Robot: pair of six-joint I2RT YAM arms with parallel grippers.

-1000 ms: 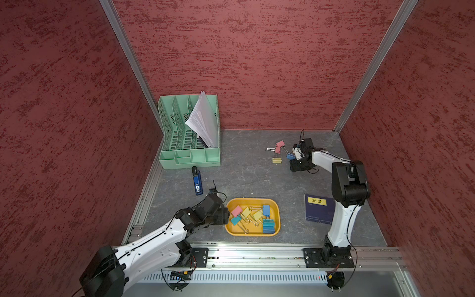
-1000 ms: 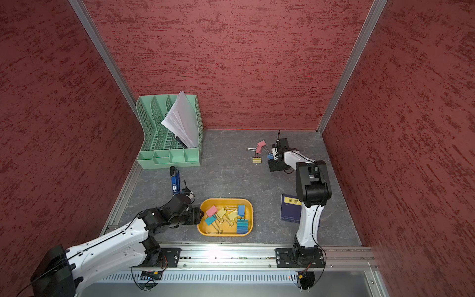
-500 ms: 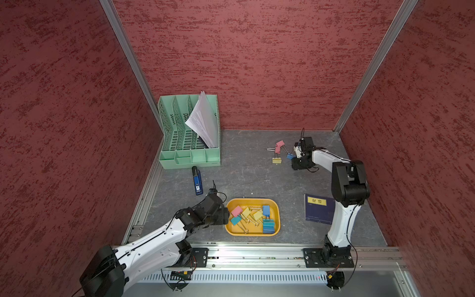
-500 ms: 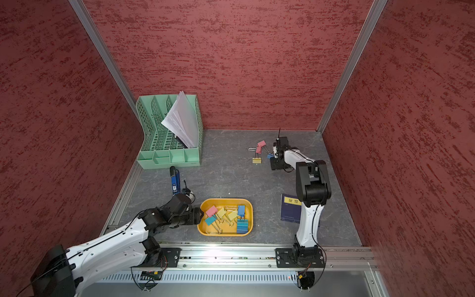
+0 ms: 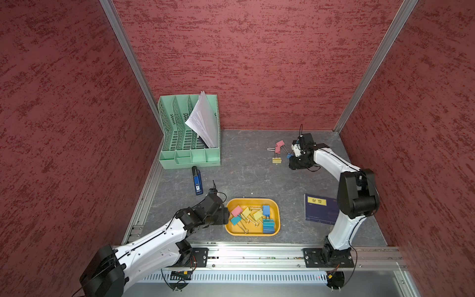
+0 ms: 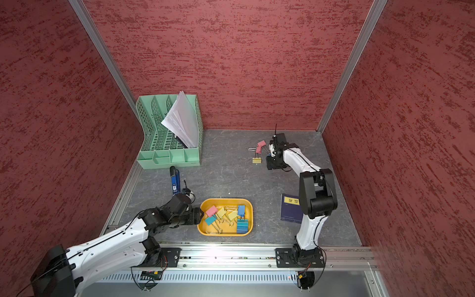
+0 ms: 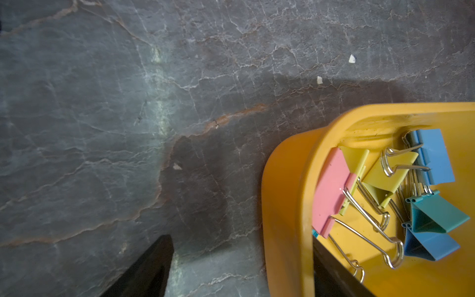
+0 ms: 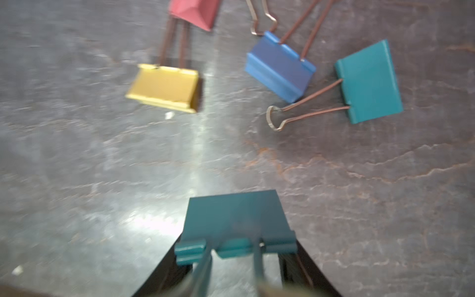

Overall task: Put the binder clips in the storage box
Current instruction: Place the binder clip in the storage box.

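I next need to raise my right gripper, swing it back over the box's middle (image 5: 256, 219) and lower the teal clip to release, as the storage box, already holding clips, sits back.
The yellow storage box (image 5: 253, 200) (image 6: 226, 199) sits at the front centre and holds several binder clips (image 5: 253, 214) in pink, yellow, blue and teal. My left gripper (image 5: 226, 216) (image 7: 241, 241) is open astride the box's left wall (image 7: 282, 205), with one finger outside and one inside. At the back right, my right gripper (image 5: 294, 164) (image 8: 235, 252) is shut on a teal binder clip (image 8: 236, 221) just over the table. Loose clips lie beyond it: yellow (image 8: 164, 87) (image 5: 276, 160), blue (image 8: 279, 66), teal (image 8: 370, 82) and pink (image 5: 279, 146).
A mint-green file organizer (image 5: 190, 133) with papers stands at the back left. A dark blue stapler (image 5: 197, 180) lies in front of it. A dark blue booklet (image 5: 317, 208) lies right of the box, beside the right arm. Red walls enclose three sides.
My right gripper has narrowed onto the teal binder clip. The left arm and the box have not visibly moved.
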